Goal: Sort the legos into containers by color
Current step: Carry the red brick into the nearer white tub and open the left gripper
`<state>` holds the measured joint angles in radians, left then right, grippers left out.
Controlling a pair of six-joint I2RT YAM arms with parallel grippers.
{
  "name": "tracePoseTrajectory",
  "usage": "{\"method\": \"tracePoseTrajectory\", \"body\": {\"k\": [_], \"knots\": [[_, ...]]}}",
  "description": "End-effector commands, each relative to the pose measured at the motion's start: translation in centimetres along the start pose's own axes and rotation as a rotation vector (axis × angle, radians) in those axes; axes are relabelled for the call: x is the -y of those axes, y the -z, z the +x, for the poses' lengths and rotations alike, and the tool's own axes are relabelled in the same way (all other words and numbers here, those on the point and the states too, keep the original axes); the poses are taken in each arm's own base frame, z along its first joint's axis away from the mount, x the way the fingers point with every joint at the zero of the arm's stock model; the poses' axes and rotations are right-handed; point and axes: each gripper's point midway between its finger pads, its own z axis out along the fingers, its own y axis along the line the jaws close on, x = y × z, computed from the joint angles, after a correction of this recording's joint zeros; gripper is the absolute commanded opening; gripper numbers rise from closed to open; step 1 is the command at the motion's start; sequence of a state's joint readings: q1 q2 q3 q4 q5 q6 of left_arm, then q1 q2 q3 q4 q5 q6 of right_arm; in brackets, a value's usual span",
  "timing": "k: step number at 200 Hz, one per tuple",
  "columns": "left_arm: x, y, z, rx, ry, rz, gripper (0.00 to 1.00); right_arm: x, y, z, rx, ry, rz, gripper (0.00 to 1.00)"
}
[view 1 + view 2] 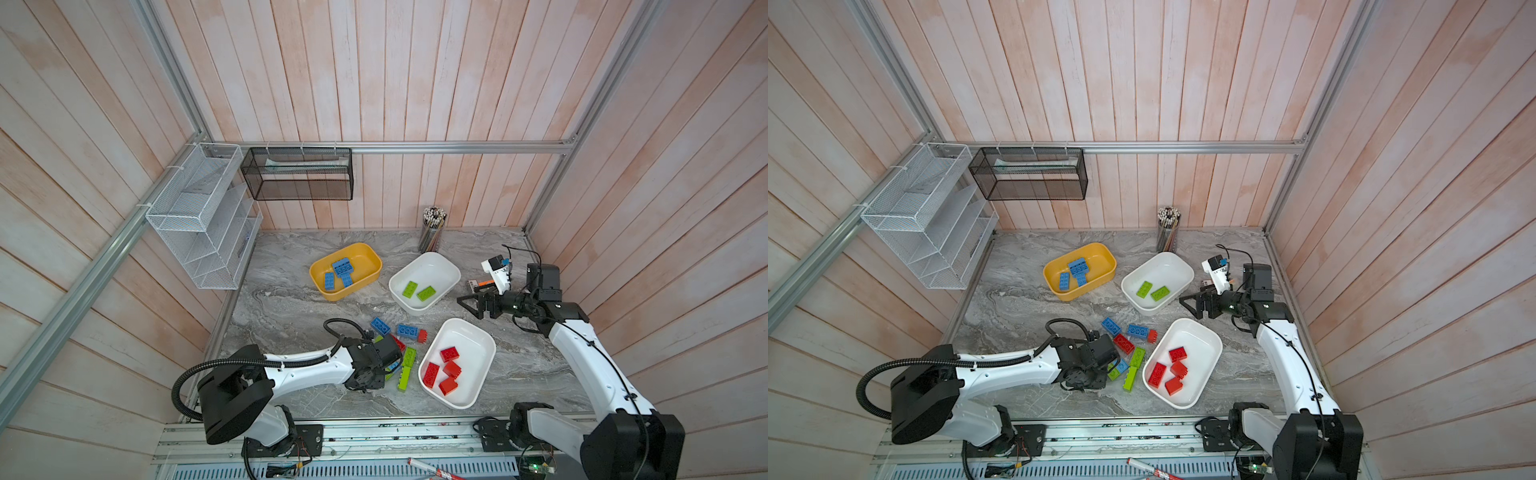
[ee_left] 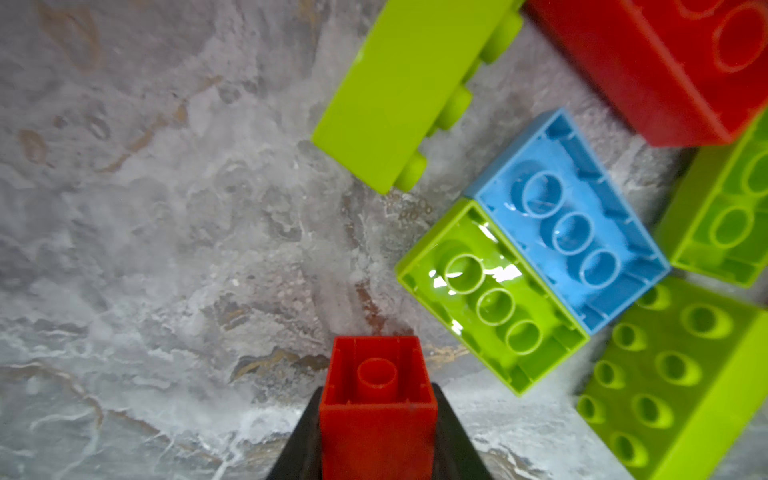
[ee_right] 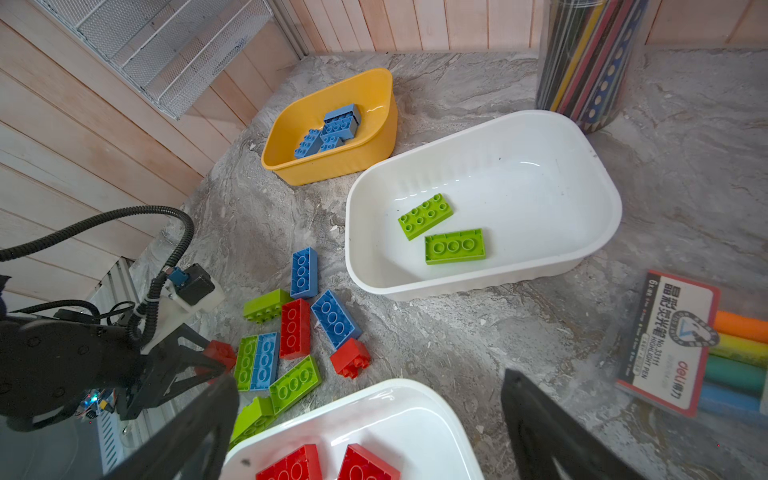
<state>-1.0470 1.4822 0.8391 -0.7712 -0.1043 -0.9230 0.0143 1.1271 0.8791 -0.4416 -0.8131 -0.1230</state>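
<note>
The red brick will next go up and across the pile with my left gripper, over the bare bottom of the near white tub that holds red bricks, and my left gripper will release it there.
My left gripper [image 2: 378, 395] is shut on a small red brick [image 2: 376, 415] just above the table, at the edge of the loose pile. Beside it lie a blue brick [image 2: 569, 220], lime green bricks [image 2: 490, 299] and a red brick [image 2: 665, 62]. In a top view the pile [image 1: 405, 332] sits left of the near white tub [image 1: 478, 332], which holds red bricks [image 1: 444, 370]. The far white tub [image 1: 440, 259] holds two green bricks [image 1: 417, 289]. The yellow tub [image 1: 365, 253] holds blue bricks [image 1: 340, 270]. My right gripper [image 1: 467, 305] hangs open and empty between the white tubs.
A pencil cup [image 1: 432, 232] stands behind the far white tub. A pack of thick coloured sticks [image 3: 673, 345] lies by the right arm. A white wire rack [image 1: 199, 216] and a black mesh rack [image 1: 297, 174] hang on the walls at the back left.
</note>
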Motion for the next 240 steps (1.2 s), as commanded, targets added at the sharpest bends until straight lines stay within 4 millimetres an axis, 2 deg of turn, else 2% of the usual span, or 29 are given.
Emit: {"method": "tracePoseTrajectory", "body": {"k": [1, 13, 33, 60, 85, 138, 155, 169, 185, 199, 214, 240], "knots": [[1.6, 4.0, -2.0, 0.048, -0.066, 0.065, 0.22, -0.5, 0.2, -0.2, 0.016, 0.008, -0.007, 0.98], [3.4, 6.3, -3.0, 0.081, -0.094, 0.146, 0.22, -0.7, 0.3, -0.4, 0.018, 0.008, -0.014, 0.98], [7.6, 9.7, -4.9, 0.127, -0.166, 0.302, 0.22, -0.8, 0.5, -0.4, 0.018, 0.006, -0.008, 0.98], [13.2, 12.0, -6.2, 0.172, -0.305, 0.448, 0.22, -0.6, 0.7, -0.5, 0.013, 0.004, 0.014, 0.98], [17.4, 11.9, -7.0, 0.198, -0.398, 0.504, 0.22, -0.4, 0.9, -0.6, 0.011, 0.003, 0.033, 0.98], [25.5, 9.2, -9.7, 0.314, -0.484, 0.571, 0.22, 1.1, 0.9, -0.9, 0.012, -0.028, 0.104, 0.98], [27.0, 7.9, -10.3, 0.319, -0.488, 0.561, 0.22, 1.3, 1.0, -0.9, 0.008, -0.026, 0.118, 0.98], [27.8, 6.4, -10.0, 0.3, -0.489, 0.573, 0.23, 1.5, 0.9, -0.7, 0.004, -0.027, 0.127, 0.98], [27.9, 4.6, -9.5, 0.26, -0.487, 0.564, 0.26, 1.7, 0.9, -0.7, -0.002, -0.029, 0.13, 0.98], [27.7, 4.1, -9.4, 0.247, -0.489, 0.553, 0.34, 1.7, 0.8, -0.6, -0.003, -0.031, 0.13, 0.98], [27.5, 5.3, -9.8, 0.274, -0.506, 0.549, 0.51, 1.7, 0.7, -0.6, -0.002, -0.033, 0.124, 0.98], [27.3, 8.9, -10.1, 0.305, -0.505, 0.611, 0.65, 1.6, 0.6, -0.6, 0.001, -0.034, 0.113, 0.98]]}}
